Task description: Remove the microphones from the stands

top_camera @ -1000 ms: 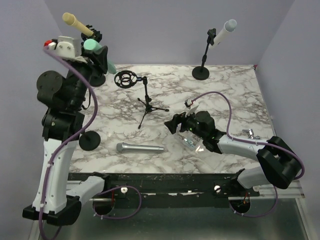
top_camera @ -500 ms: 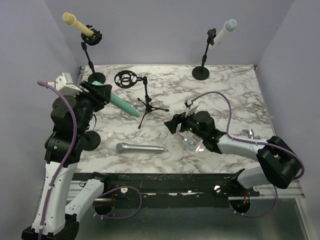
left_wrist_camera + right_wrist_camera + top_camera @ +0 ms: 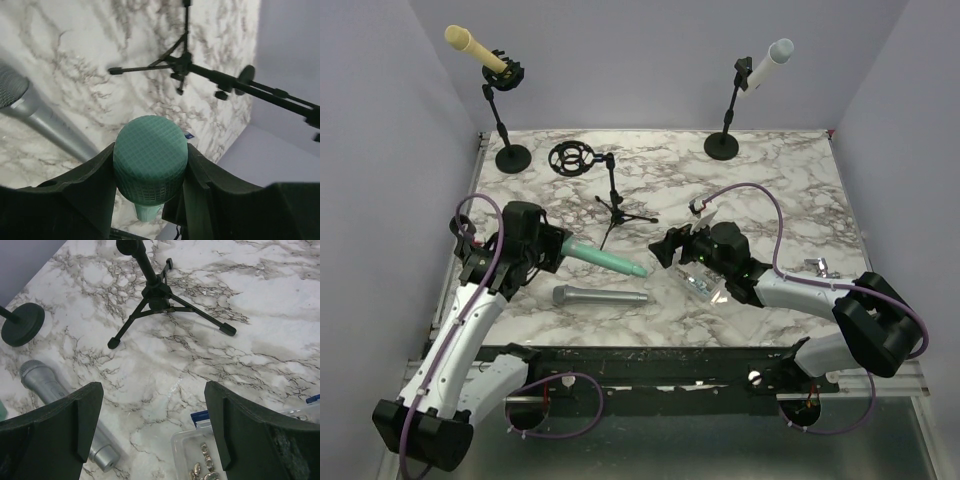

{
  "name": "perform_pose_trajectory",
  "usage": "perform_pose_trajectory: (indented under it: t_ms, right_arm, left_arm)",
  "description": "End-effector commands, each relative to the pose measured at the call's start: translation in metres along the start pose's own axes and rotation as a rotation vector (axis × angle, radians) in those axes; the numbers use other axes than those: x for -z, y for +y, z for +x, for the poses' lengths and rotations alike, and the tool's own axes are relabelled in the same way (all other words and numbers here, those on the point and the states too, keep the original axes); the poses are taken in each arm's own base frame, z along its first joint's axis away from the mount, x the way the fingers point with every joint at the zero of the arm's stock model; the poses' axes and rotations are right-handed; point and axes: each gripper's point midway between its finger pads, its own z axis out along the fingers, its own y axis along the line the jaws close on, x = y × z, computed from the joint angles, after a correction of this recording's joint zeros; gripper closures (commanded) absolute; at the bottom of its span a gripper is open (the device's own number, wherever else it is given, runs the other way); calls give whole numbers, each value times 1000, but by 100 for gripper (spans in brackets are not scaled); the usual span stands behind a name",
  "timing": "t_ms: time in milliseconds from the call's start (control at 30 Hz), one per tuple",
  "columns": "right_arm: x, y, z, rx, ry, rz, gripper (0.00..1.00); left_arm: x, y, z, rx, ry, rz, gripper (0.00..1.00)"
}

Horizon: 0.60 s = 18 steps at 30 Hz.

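Note:
The left gripper lowers the teal microphone next and releases it on the bare marble tabletop below, between the silver microphone [image 3: 600,296] and the tripod stand.
My left gripper [image 3: 552,250] is shut on a teal microphone [image 3: 605,260], held low and nearly level over the table, its tail pointing right. In the left wrist view the fingers clamp its mesh head [image 3: 150,160]. A silver microphone [image 3: 600,296] lies on the table just in front of it. A yellow microphone [image 3: 473,48] sits in its stand at the back left, and a white microphone [image 3: 768,62] in its stand at the back right. My right gripper [image 3: 665,250] is open and empty, low over the table centre, also shown in the right wrist view [image 3: 152,430].
A black tripod stand [image 3: 613,205] with an empty ring mount [image 3: 570,158] stands mid-table. A clear plastic box [image 3: 705,285] of small metal parts lies under my right gripper. A round black base [image 3: 22,324] sits at the front left. Small metal clips [image 3: 817,266] lie at the right.
My left arm has swung down from the back left with the teal microphone and brought it forward and low, just behind the silver microphone. The right arm has not moved.

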Motion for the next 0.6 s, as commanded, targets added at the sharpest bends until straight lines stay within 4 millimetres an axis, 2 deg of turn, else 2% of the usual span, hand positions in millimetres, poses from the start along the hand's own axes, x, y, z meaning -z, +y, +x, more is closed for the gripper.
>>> perform_pose_trajectory:
  t_ms: [0,300,433,567]
  right_arm:
    - [0,3,-5,6,-25,-13,10]
    - [4,3,-10,9,-44,-9,10]
    - [15,-13,-22,-4,-107,87,10]
    - [25,-16,-31,-15,-159,107,10]
  left_arm:
    - [-24,30,15,227,-7,-140,100]
    - [-72,71,37,268,-32,-371,100]
    - [-80,77,34,275,-63,-393,100]
    - [-85,85,31,268,-92,-442,100]
